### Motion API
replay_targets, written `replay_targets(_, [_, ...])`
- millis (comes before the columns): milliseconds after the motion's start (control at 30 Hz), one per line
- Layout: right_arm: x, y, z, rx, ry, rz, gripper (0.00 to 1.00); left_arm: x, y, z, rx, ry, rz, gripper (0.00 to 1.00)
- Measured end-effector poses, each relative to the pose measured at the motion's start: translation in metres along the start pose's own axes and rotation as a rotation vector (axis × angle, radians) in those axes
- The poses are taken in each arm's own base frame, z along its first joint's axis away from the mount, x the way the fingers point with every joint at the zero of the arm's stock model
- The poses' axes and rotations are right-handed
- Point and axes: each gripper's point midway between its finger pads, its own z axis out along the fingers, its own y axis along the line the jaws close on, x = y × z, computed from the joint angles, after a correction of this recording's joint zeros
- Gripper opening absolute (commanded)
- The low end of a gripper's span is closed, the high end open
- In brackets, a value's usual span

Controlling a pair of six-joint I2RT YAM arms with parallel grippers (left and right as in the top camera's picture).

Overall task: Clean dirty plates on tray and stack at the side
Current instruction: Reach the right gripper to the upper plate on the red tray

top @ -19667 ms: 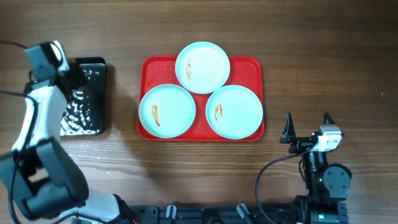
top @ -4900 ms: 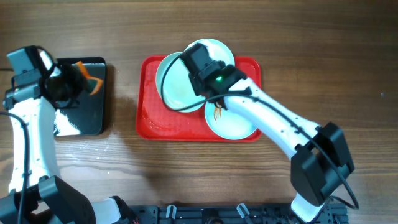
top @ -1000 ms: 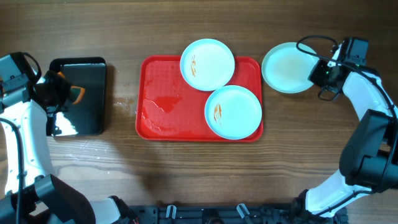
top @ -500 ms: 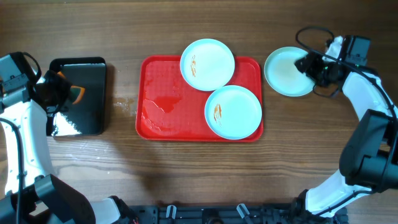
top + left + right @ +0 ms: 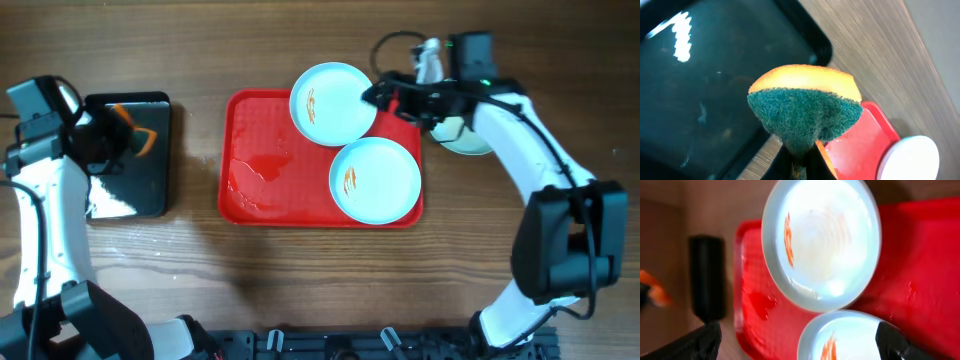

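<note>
The back plate's smear is toward the black tray (image 5: 125,190), so my right gripper's open fingers should next go down astride the back plate's clean rim facing the third plate.
Two dirty plates lie on the red tray (image 5: 260,160): one at its back edge (image 5: 333,104) and one at its front right (image 5: 375,180), each with an orange smear. A third pale plate (image 5: 468,142) rests on the table right of the tray, partly under my right arm. My right gripper (image 5: 385,103) hovers open beside the back plate (image 5: 822,240), its fingers (image 5: 695,342) spread wide by the plate's right edge, holding nothing. Over at the left, my left gripper (image 5: 112,140) is shut on a green-and-yellow sponge (image 5: 805,110) above the black tray (image 5: 125,190).
The glossy black tray (image 5: 715,75) lies on the wood left of the red tray (image 5: 860,145). A wet patch shows on the red tray's left half (image 5: 262,168). Bare wooden table surrounds both trays.
My right gripper opened, left the third plate on the table at the right, and swung left to the tray's back edge. The left arm shifted slightly with the sponge.
</note>
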Motion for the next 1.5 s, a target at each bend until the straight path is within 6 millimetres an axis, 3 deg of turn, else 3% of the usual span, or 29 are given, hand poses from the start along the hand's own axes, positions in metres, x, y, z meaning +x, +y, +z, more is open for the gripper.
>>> replay_targets(100, [0.003, 0.006, -0.012, 0.127, 0.032, -0.050, 1.00, 0.004, -0.010, 0.002, 0.017, 0.005, 0.023, 0.04])
replay_targets(267, [-0.037, 0.019, -0.039, 0.207, -0.094, -0.127, 1.00, 0.010, -0.018, 0.003, 0.030, 0.016, 0.050, 0.04])
replay_targets(567, [-0.078, 0.029, -0.041, 0.197, -0.269, -0.102, 1.00, 0.012, -0.021, 0.004, 0.033, 0.021, 0.080, 0.04])
replay_targets(700, [-0.084, 0.010, -0.017, 0.263, -0.275, -0.090, 0.98, 0.012, -0.021, 0.004, 0.034, 0.020, 0.082, 0.04])
replay_targets(800, [-0.075, -0.014, 0.016, 0.313, -0.211, -0.066, 0.97, 0.012, -0.021, 0.004, 0.033, 0.020, 0.083, 0.04])
replay_targets(933, [-0.055, -0.048, 0.061, 0.373, -0.113, -0.032, 0.88, 0.012, -0.021, 0.004, 0.033, 0.020, 0.083, 0.04])
replay_targets(1067, [-0.050, -0.053, 0.075, 0.382, -0.097, -0.033, 0.63, 0.012, -0.021, 0.004, 0.033, 0.020, 0.083, 0.04])
replay_targets(1167, [-0.048, -0.050, 0.078, 0.379, -0.093, -0.042, 0.53, 0.012, -0.021, 0.004, 0.034, 0.020, 0.083, 0.04])
replay_targets(1333, [-0.046, -0.049, 0.086, 0.392, -0.092, -0.053, 0.52, 0.012, -0.021, 0.004, 0.033, 0.021, 0.083, 0.04])
replay_targets(1500, [-0.032, -0.065, 0.105, 0.421, -0.042, -0.044, 0.51, 0.012, -0.021, 0.004, 0.034, 0.020, 0.083, 0.04])
